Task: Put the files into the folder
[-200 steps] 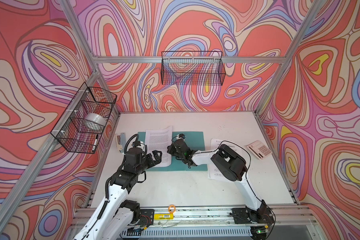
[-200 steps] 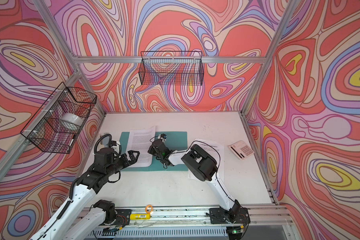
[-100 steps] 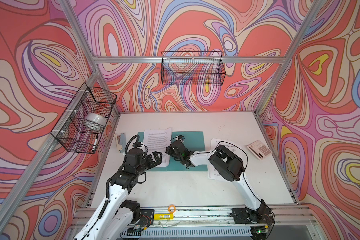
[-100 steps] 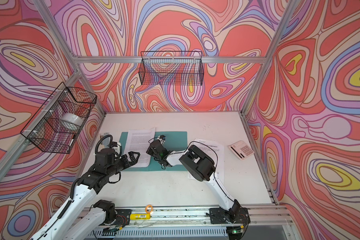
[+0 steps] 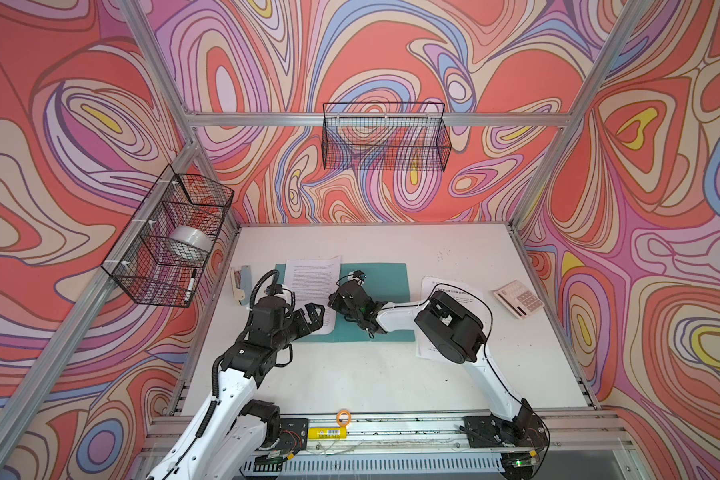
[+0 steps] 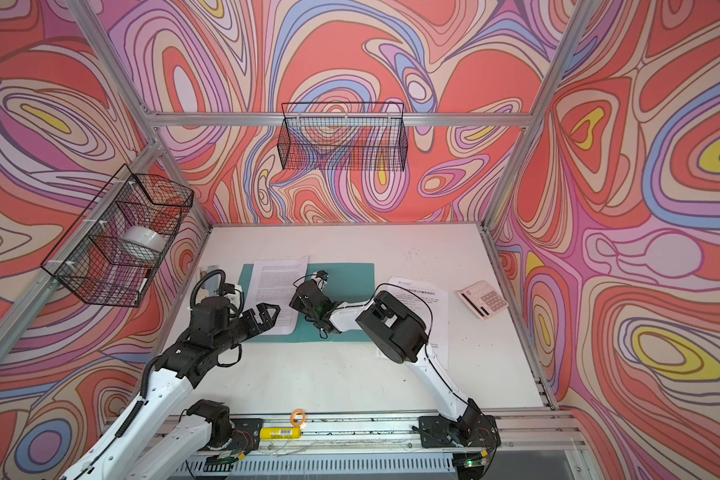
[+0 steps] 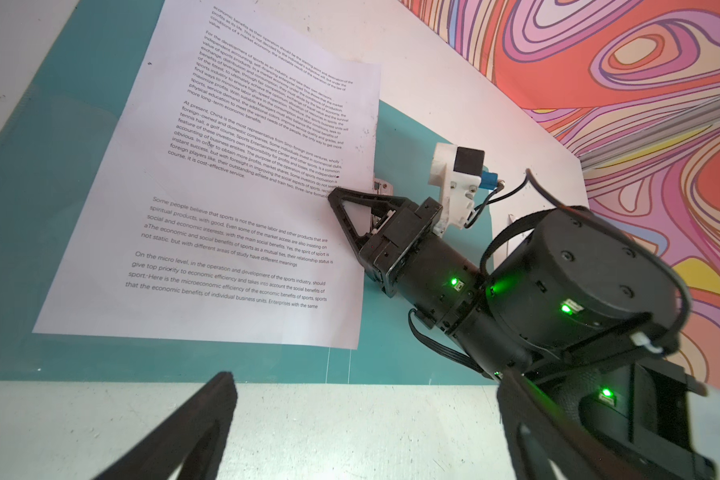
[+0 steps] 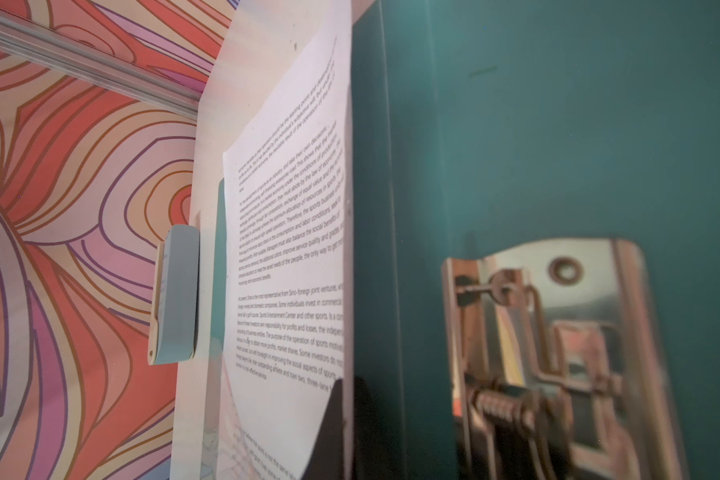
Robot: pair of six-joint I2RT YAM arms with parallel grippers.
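The near corner of the file overlaps the folder's crease [image 8: 412, 200], so my right gripper needs to slide away from the metal clip [image 8: 558, 353] toward the stapler next and let go of the file's edge along the crease.
The teal folder [image 5: 385, 277] [image 6: 352, 277] lies open and flat on the white table. A densely printed file [image 5: 310, 279] [image 6: 277, 283] [image 7: 242, 216] covers its left half. My right gripper [image 5: 332, 298] [image 6: 295, 300] [image 7: 336, 198] is shut on this sheet's right edge, beside the folder's metal clip [image 8: 558, 353], and the edge curls up slightly in the right wrist view [image 8: 292, 249]. My left gripper [image 5: 313, 318] [image 6: 269, 316] [image 7: 364, 384] hovers open over the sheet's near corner, holding nothing. A second file [image 5: 454, 286] [image 6: 418, 291] lies under my right arm.
A pink calculator [image 5: 518, 299] [image 6: 484, 300] sits at the right edge of the table. A grey-blue stapler [image 5: 240, 283] [image 8: 175, 295] lies left of the folder by the wall. Two wire baskets [image 5: 385, 137] [image 5: 171, 241] hang on the walls.
My right gripper has slid a little leftward with the sheet's edge in it. The left arm has sunk slightly, still open.
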